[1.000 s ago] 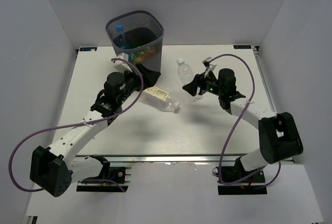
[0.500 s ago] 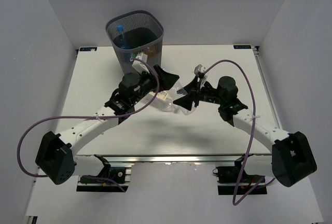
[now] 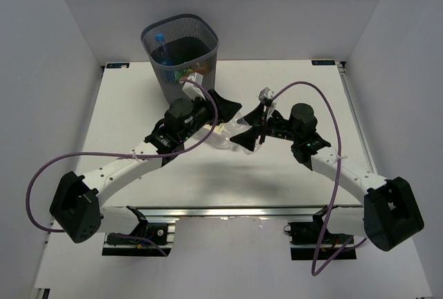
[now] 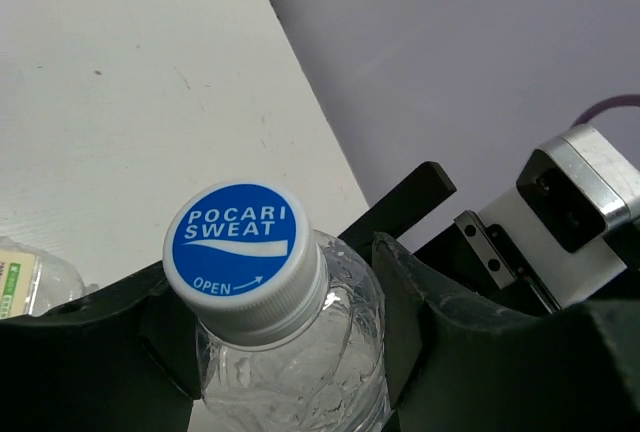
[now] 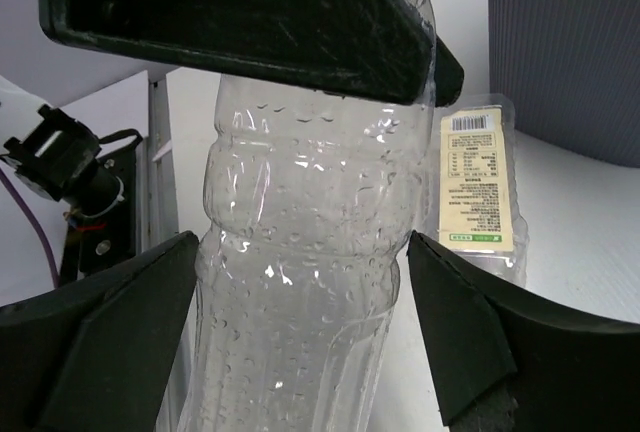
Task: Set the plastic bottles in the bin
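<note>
Other small bottles aside, I should raise my left gripper outward and to the left in the top view, over the bin's opening (image 3: 183, 41), and let go of the small clear bottle, since other bottles are gathered there.
A small clear bottle (image 4: 300, 362) with a blue cap is held off the table between both grippers. My left gripper (image 4: 280, 287) is shut on its neck just under the cap. My right gripper (image 5: 302, 252) is shut on its ribbed body (image 5: 300, 292). In the top view the two grippers meet at mid table, left (image 3: 225, 111) and right (image 3: 247, 124), and hide most of that bottle. A clear bottle with a cream label (image 5: 482, 177) lies on the table under them (image 3: 220, 135). The dark mesh bin (image 3: 210, 36) stands at the back left with several bottles inside, one blue-capped (image 3: 160, 44).
The white table (image 3: 124, 105) is walled by grey panels on three sides. The purple cables of both arms loop above the table (image 3: 325, 98). The bin is just behind the left arm's wrist.
The right gripper has carried the small clear bottle leftward from the table's back middle to the centre. The left arm has swung right and closed on its neck.
</note>
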`<state>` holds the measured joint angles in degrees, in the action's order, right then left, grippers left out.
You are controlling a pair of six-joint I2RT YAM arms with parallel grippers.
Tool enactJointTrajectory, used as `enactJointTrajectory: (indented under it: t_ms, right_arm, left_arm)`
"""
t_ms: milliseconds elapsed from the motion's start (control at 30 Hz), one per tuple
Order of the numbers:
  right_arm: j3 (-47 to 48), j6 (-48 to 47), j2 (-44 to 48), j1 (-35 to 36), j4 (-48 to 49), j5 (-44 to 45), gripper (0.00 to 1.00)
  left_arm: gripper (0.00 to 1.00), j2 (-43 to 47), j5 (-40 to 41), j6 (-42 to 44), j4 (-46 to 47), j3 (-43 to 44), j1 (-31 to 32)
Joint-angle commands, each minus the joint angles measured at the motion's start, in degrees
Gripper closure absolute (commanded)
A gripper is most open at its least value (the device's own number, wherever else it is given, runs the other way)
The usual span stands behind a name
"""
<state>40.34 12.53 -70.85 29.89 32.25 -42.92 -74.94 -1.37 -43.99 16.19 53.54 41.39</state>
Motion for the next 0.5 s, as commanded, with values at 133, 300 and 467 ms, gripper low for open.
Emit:
enactJointTrajectory:
  t_ms: [133,300,467]
  right_arm:
    - [3.08,-7.16,3.95,0.43,-8.77,3.8,0.11]
    - [3.08,-10.34,7.74,0.35,-15.72,7.13,0.11]
    - [0.71,-8.93,9.94,0.35,-14.41,7.14,0.11]
  left_arm:
    - [0.69,0.76,12.69,3.81,-9.85,7.89,0.45]
    - [0.7,-0.29,18.93,7.15,-18.27,18.14,-0.6]
    - [0.69,-2.05,27.55,13.57,-20.14,27.04,-5.15]
